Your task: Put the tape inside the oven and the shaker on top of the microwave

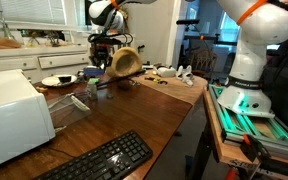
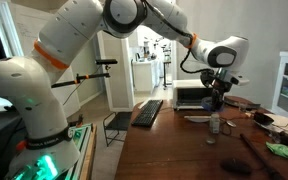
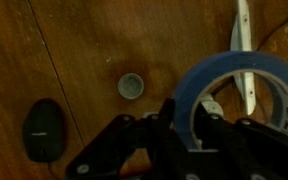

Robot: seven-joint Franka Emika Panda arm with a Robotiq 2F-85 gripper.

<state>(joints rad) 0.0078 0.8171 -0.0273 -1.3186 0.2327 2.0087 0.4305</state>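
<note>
The appliance's front stands open, so the gripper carries the blue tape roll to the robot's left over the table next. The roll will go into the white appliance's dark opening (image 2: 192, 97) and be released there.
My gripper (image 3: 184, 118) is shut on the wall of a blue tape roll (image 3: 224, 65) and holds it above the wooden table. The shaker, a small clear bottle with a silver cap (image 3: 131, 86), stands on the table below and just beside the gripper. It also shows in both exterior views (image 1: 92, 88) (image 2: 215, 123). The gripper hangs above it in both exterior views (image 1: 102, 60) (image 2: 216, 100). A white oven-like appliance (image 1: 9, 115) (image 2: 189, 95) stands at one end of the table, away from the gripper. Its glass door is open.
A black keyboard (image 1: 99, 160) (image 2: 147, 112) lies near the table edge. A black mouse (image 3: 42, 128) (image 2: 234, 165) lies close to the shaker. A wooden bowl (image 1: 124, 62), a plate (image 1: 56, 80) and the white handle of the appliance's open door (image 3: 242, 40) are nearby.
</note>
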